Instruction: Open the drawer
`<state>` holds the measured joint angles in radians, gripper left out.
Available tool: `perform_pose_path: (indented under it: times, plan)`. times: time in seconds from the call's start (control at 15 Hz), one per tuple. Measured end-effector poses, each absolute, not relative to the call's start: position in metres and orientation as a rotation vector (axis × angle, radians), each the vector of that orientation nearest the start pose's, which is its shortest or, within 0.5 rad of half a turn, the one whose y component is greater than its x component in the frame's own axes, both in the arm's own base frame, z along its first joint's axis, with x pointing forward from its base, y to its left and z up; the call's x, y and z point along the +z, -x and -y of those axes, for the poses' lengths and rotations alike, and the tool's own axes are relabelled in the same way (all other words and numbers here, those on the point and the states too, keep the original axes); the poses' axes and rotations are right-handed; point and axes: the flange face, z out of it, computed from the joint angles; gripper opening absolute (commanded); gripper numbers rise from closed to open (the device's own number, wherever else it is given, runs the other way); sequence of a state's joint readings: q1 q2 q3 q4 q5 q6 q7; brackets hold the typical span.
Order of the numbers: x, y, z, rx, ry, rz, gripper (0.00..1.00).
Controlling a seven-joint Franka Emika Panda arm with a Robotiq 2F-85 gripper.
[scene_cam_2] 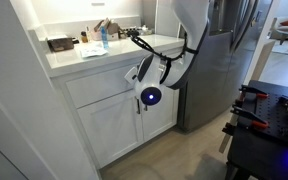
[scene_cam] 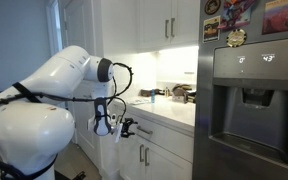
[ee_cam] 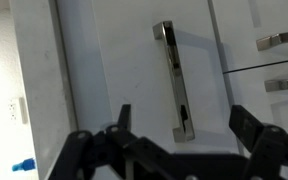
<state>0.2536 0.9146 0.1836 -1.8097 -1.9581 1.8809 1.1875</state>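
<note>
Next, my gripper will advance open toward the white drawer front and close on the handle's near end (ee_cam: 185,128), since that end lies ahead of it, between its fingers.
The white drawer (scene_cam_2: 96,88) sits shut just under the countertop in both exterior views, and its front also shows in the other one (scene_cam: 162,131). In the wrist view its silver bar handle (ee_cam: 173,75) runs up and down the picture on the flat white front (ee_cam: 114,70). My gripper (ee_cam: 182,118) is open, with one finger on each side of the handle's near end, a little in front of it and not touching. The gripper also shows in the first exterior view (scene_cam_2: 137,74) (scene_cam: 124,127), close to the drawer front. The drawer's inside is hidden.
Below the drawer are white cabinet doors (scene_cam_2: 119,125) with bar handles (ee_cam: 280,41). A stainless fridge (scene_cam: 249,100) stands beside the cabinet. The countertop (scene_cam_2: 74,58) holds a blue bottle (scene_cam_2: 104,40) and other small items. A black stand (scene_cam_2: 269,120) is nearby on the floor.
</note>
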Motion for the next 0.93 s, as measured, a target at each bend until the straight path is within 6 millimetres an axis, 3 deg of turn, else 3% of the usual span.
perform_pose_path:
  times: [0.53,0.6,0.67,0.93]
  plan:
    - [0.02,-0.616,-0.19,0.669,-1.709,-0.659,1.0]
    - [0.018,-0.62,-0.187,0.667,-1.703,-0.653,0.75]
    - [0.017,-0.624,-0.184,0.667,-1.698,-0.646,0.74]
    - [0.014,-0.638,-0.178,0.672,-1.679,-0.613,0.43]
